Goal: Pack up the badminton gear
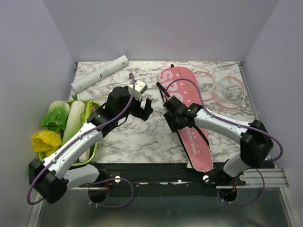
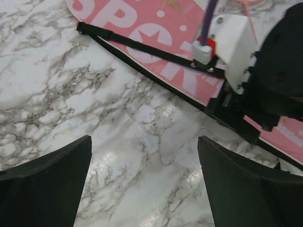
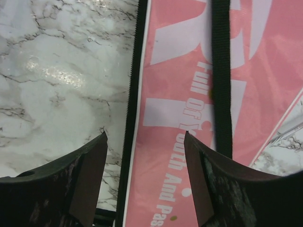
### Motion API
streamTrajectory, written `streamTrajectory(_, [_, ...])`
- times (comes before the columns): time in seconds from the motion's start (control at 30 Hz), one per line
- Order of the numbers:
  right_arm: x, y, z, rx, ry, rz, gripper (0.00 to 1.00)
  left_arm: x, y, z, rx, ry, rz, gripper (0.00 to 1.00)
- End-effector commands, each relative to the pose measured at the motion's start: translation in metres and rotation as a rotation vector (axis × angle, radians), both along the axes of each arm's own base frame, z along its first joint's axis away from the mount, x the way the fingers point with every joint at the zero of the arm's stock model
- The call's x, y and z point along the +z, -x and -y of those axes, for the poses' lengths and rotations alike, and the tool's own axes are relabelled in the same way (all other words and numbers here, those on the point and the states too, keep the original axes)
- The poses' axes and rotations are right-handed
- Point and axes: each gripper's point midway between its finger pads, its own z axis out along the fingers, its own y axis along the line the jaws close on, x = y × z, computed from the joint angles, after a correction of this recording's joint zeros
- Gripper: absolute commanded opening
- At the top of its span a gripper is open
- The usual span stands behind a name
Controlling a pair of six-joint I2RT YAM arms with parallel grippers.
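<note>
My right gripper will tilt and come down onto the cover's black zipper edge [image 1: 177, 131] [image 3: 128, 146] to close, because that edge already runs between the open fingers.
The long pink cover [image 1: 189, 120] lettered "SPORT" lies lengthwise on the marble table, right of centre, with its black strap [image 2: 142, 45] across it. Two thin pink-framed rackets [image 1: 229, 92] lie at its far right. A white tube [image 1: 99, 73] lies at the back left. No shuttlecocks show. My left gripper [image 1: 144, 108] is open and empty over bare marble just left of the cover, as the left wrist view [image 2: 144, 142] shows. My right gripper [image 1: 173, 113] is open and empty low over the cover's left zipper edge [image 3: 132, 94], its fingers astride that edge [image 3: 145, 137].
A green tray [image 1: 94, 149] of leafy vegetables sits at the left edge beside my left arm. White walls close the table at the back and both sides. A black rail [image 1: 156, 172] runs along the near edge. My right gripper's body [image 2: 279, 71] fills the left wrist view's right side.
</note>
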Motion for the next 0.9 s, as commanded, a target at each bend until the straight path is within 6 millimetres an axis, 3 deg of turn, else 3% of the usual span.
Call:
streamTrajectory(0.0, [-0.014, 0.003, 0.002, -0.024, 0.181, 0.002, 0.74, -0.022, 0.041, -0.005, -0.043, 0.079, -0.102, 0.99])
streamTrajectory(0.03, [-0.017, 0.004, -0.001, -0.031, 0.195, 0.001, 0.74, -0.018, 0.046, -0.008, -0.04, 0.096, -0.092, 0.99])
streamTrajectory(0.07, [-0.025, 0.006, -0.002, -0.029, 0.23, -0.012, 0.74, -0.028, 0.051, -0.011, -0.038, 0.093, -0.109, 0.99])
streamTrajectory(0.17, [-0.024, 0.006, -0.008, -0.055, 0.303, 0.017, 0.74, -0.036, 0.062, -0.016, -0.043, 0.106, -0.112, 0.99])
streamTrajectory(0.3, [-0.025, 0.004, 0.009, -0.111, 0.502, 0.068, 0.75, -0.042, 0.069, -0.021, -0.05, 0.108, -0.108, 0.99])
streamTrajectory(0.57, [-0.044, 0.009, 0.027, -0.21, 0.643, 0.097, 0.75, -0.028, 0.081, -0.022, -0.086, 0.174, -0.041, 0.99])
streamTrajectory(0.77, [-0.042, 0.0, 0.031, -0.251, 0.694, 0.162, 0.75, -0.027, 0.084, -0.02, -0.105, 0.18, -0.041, 0.99])
streamTrajectory(0.83, [-0.043, -0.003, 0.029, -0.255, 0.711, 0.173, 0.7, -0.027, 0.084, -0.021, -0.101, 0.18, -0.039, 0.99])
streamTrajectory(0.87, [-0.044, -0.004, 0.028, -0.259, 0.712, 0.18, 0.61, -0.026, 0.084, -0.021, -0.102, 0.18, -0.036, 0.99])
